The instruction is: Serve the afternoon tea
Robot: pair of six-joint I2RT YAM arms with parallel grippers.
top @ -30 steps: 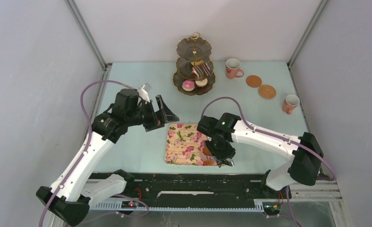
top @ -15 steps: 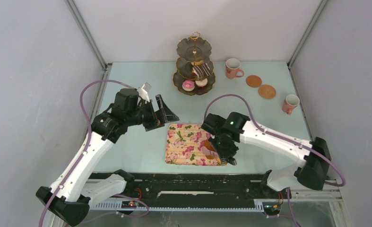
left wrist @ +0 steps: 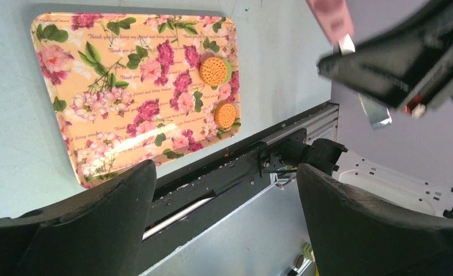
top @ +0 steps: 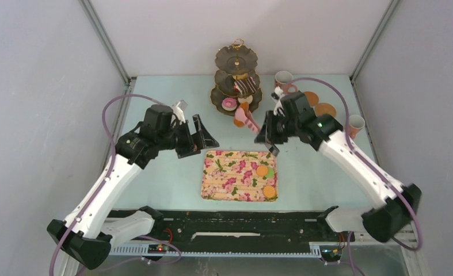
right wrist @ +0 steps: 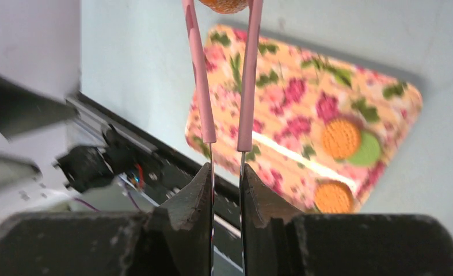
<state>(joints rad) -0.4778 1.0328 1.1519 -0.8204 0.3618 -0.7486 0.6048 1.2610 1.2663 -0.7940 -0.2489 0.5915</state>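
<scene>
The robot's right gripper next needs to move outward, bring the orange pastry to the bare space on the stand's middle level beside the striped chocolate slice (top: 245, 86) and release the tongs.
My right gripper (top: 264, 133) is shut on pink-handled tongs (top: 247, 119), held in the air in front of the three-tier stand (top: 236, 62). In the right wrist view the gripper (right wrist: 225, 172) squeezes the tongs (right wrist: 246, 86), whose tips pinch an orange pastry (right wrist: 224, 4). The stand holds a pink donut (top: 229, 103) and a striped chocolate slice (top: 245, 86). Two orange macarons (top: 262, 171) (top: 269, 191) and a green macaron (top: 270, 171) lie on the floral tray (top: 227, 175). My left gripper (top: 204, 141) is open and empty left of the tray; its wrist view (left wrist: 227, 172) looks down on the tray (left wrist: 114, 86).
One pink mug (top: 354, 125) stands at the right; another (top: 282, 76) behind my right arm is partly hidden. A cork coaster (top: 328, 109) lies between them, a second next to it, both mostly visible beside the arm. The black rail (top: 229, 221) runs along the near edge.
My right arm rose from the tray's front right corner and swung back toward the stand, carrying the tongs and an orange pastry. The macarons on the tray are uncovered. The left arm barely moved.
</scene>
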